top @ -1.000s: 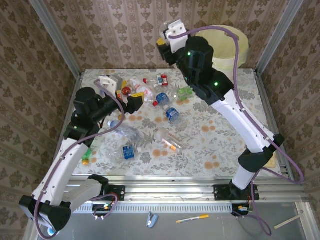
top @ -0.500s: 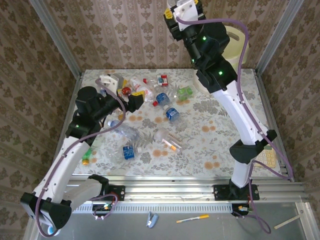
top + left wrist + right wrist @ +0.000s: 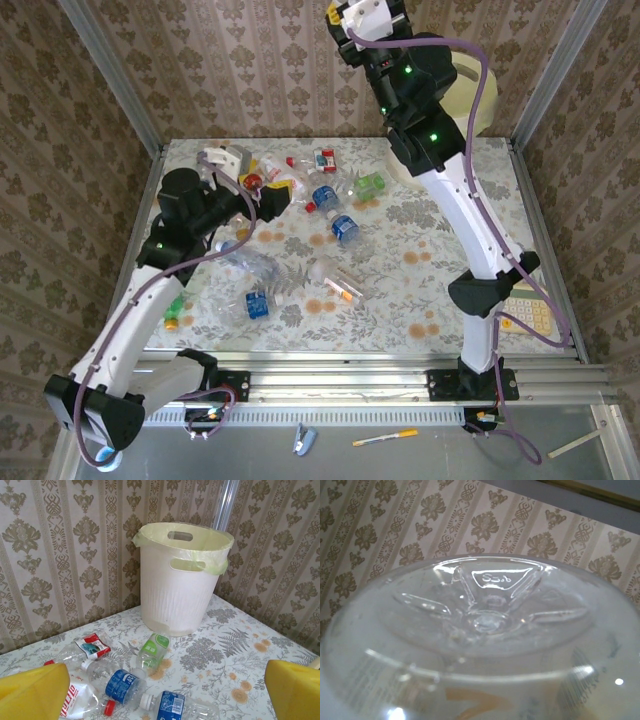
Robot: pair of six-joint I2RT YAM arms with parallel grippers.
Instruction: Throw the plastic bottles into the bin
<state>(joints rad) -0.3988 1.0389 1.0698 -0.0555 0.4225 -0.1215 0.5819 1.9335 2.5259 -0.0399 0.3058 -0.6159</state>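
Observation:
The robot's right gripper is still holding the clear plastic bottle beside the bin, so it should swing sideways over the cream bin's opening [image 3: 468,88] next and let the bottle go.
My right gripper [image 3: 345,25] is raised high at the back, just left of the cream bin [image 3: 466,88], and is shut on a clear plastic bottle [image 3: 485,630] whose ribbed base faces the right wrist camera. My left gripper [image 3: 272,198] hovers low over the bottle pile, open and holding nothing, its yellow fingertips [image 3: 35,690] spread wide. Ahead of it lie a green-label bottle [image 3: 155,650], two blue-label bottles [image 3: 122,685] [image 3: 172,707] and a red-label one [image 3: 92,645]. The bin [image 3: 182,580] stands beyond them with its pale green liner.
More bottles lie mid-table [image 3: 345,228] [image 3: 258,303] [image 3: 340,290], and one sits at the left edge [image 3: 172,315]. A pale yellow calculator [image 3: 528,312] rests at the right front. Patterned walls close off the back and sides.
My right arm has swung up and to the right toward the bin, carrying its bottle. The left arm shifted only slightly over the pile.

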